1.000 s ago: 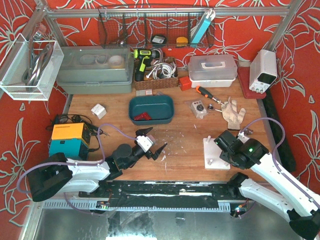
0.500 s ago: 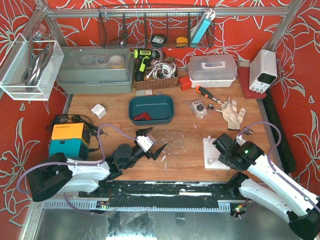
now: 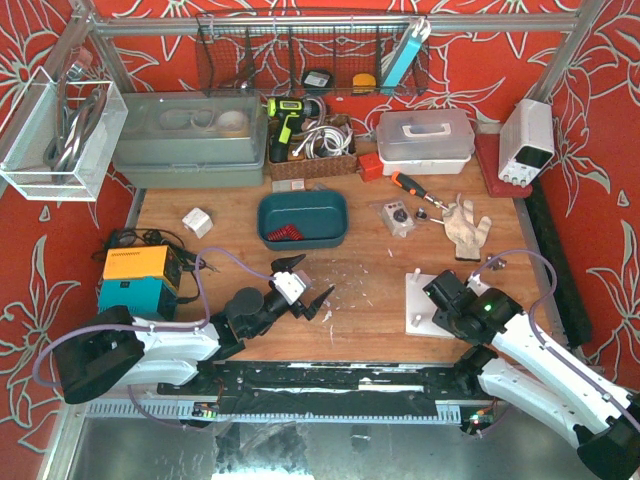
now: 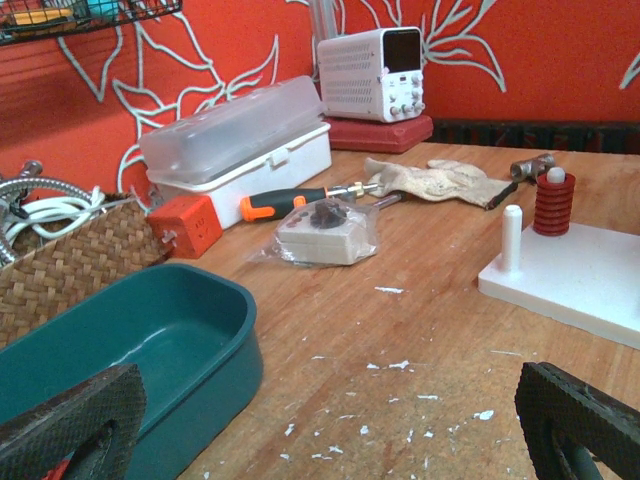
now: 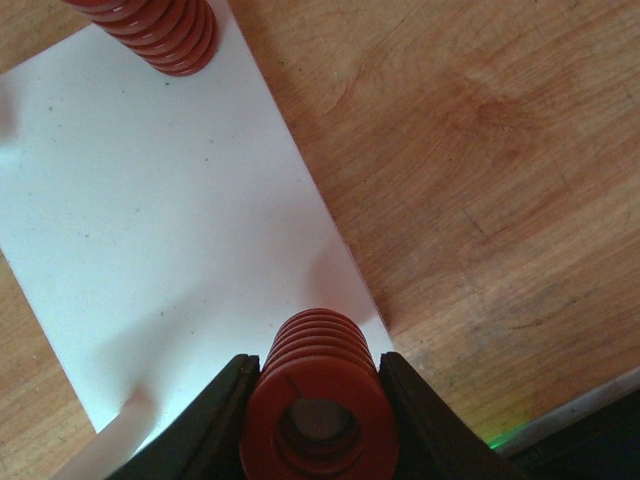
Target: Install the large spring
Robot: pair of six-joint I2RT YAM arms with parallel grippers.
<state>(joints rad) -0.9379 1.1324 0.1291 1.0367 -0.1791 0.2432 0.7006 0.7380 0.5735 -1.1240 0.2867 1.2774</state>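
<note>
A white peg stands bare, so my left gripper will next swing outward over the teal tray, tip downward and go down onto a red spring inside the tray.
The large spring (image 5: 318,400) is red and stands upright on the white base (image 5: 150,220), with a pale peg showing down its bore. My right gripper (image 5: 315,365) has a finger pressed against each side of it. A second red spring (image 5: 150,35) sits at the base's far end, and it also shows on its peg in the left wrist view (image 4: 552,203), beside a bare white peg (image 4: 512,238). From above, the right gripper (image 3: 447,300) hangs over the base (image 3: 418,318). My left gripper (image 3: 310,292) rests open and holds nothing, well left of the base.
A teal tray (image 3: 302,218) lies mid-table, with a bagged part (image 3: 398,217), a screwdriver (image 3: 412,186) and a glove (image 3: 466,225) behind the base. An orange and teal box (image 3: 138,277) stands at the left. A clear lidded box (image 3: 425,140) and a power supply (image 3: 526,140) line the back.
My right gripper has shifted a little left and toward the near edge over the white base. The left arm has stayed still.
</note>
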